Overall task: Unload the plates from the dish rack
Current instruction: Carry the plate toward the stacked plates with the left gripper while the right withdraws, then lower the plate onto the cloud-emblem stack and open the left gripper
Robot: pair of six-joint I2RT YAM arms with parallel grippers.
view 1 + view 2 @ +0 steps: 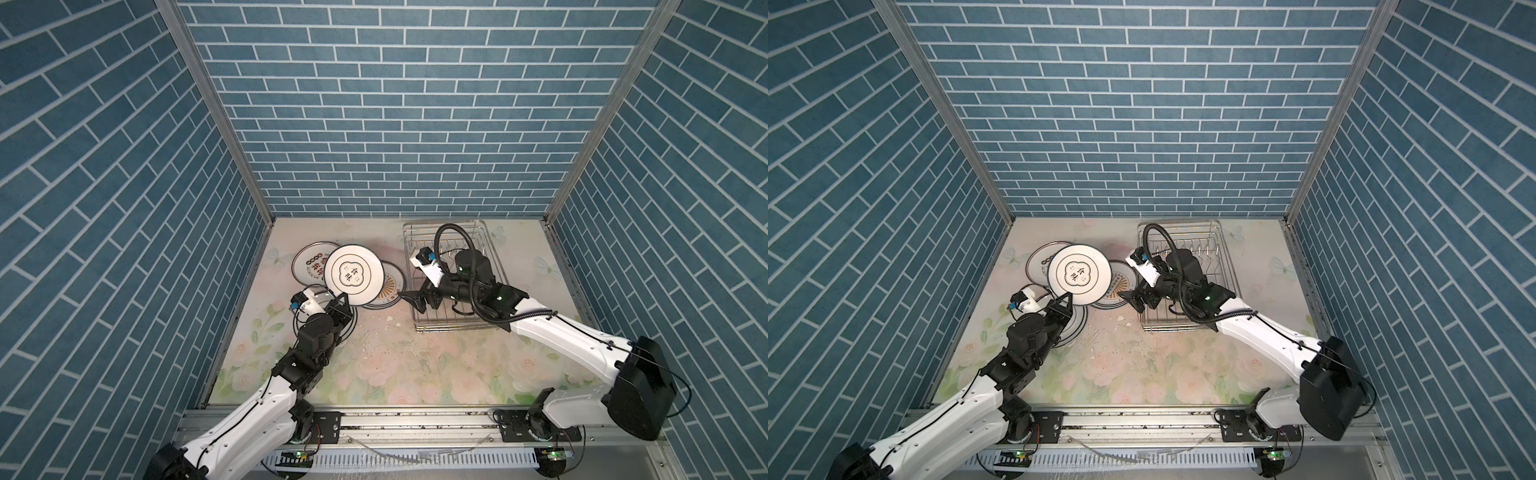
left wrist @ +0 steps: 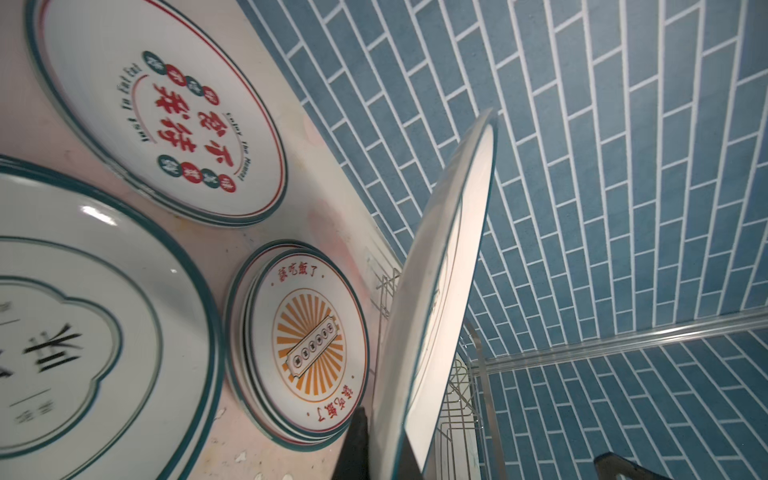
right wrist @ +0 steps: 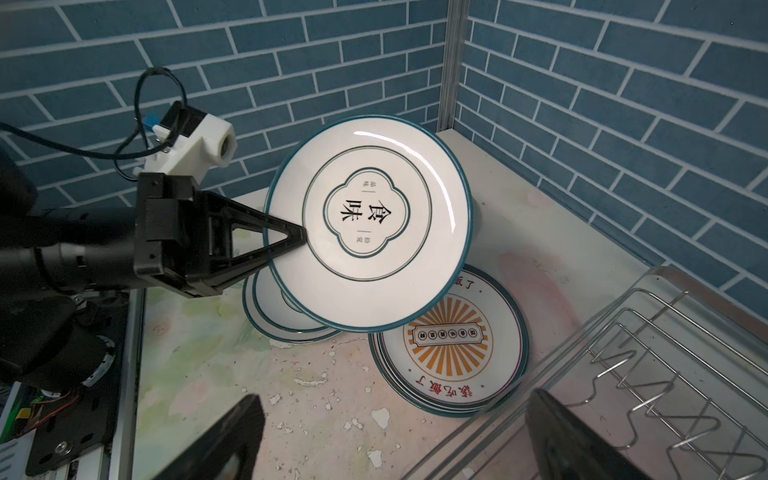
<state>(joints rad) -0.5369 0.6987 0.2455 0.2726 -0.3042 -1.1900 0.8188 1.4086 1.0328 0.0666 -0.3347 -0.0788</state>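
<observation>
My left gripper will next move back and down and release the white plate point(image 1: 354, 274) onto the flower-outline plates below the gripper, which have the same design.
My left gripper point(image 1: 343, 297) point(image 1: 1068, 296) point(image 3: 301, 239) is shut on the rim of a white plate point(image 1: 354, 274) point(image 1: 1079, 274) point(image 3: 370, 224) with a dark rim, a flower outline and black characters. That plate point(image 2: 436, 291) hangs tilted above the table, over other plates. Flat on the table lie a red-character stack point(image 1: 309, 266) point(image 2: 166, 116), a sunburst stack point(image 1: 388, 286) point(image 3: 449, 345) and flower-outline plates point(image 2: 83, 311) point(image 3: 282, 320). My right gripper point(image 1: 411, 301) point(image 1: 1131, 301) point(image 3: 395, 424) stands open and empty by the near left corner of the dish rack point(image 1: 444, 224) point(image 1: 1183, 224) point(image 3: 582, 328). No plate shows in the rack's visible part.
Blue brick-pattern walls point(image 1: 374, 124) close in the table on three sides. My right arm point(image 1: 473, 270) lies over the rack's middle. White chips point(image 3: 380, 415) dot the floral tabletop in front of the sunburst stack. A metal rail point(image 1: 415, 419) runs along the front edge.
</observation>
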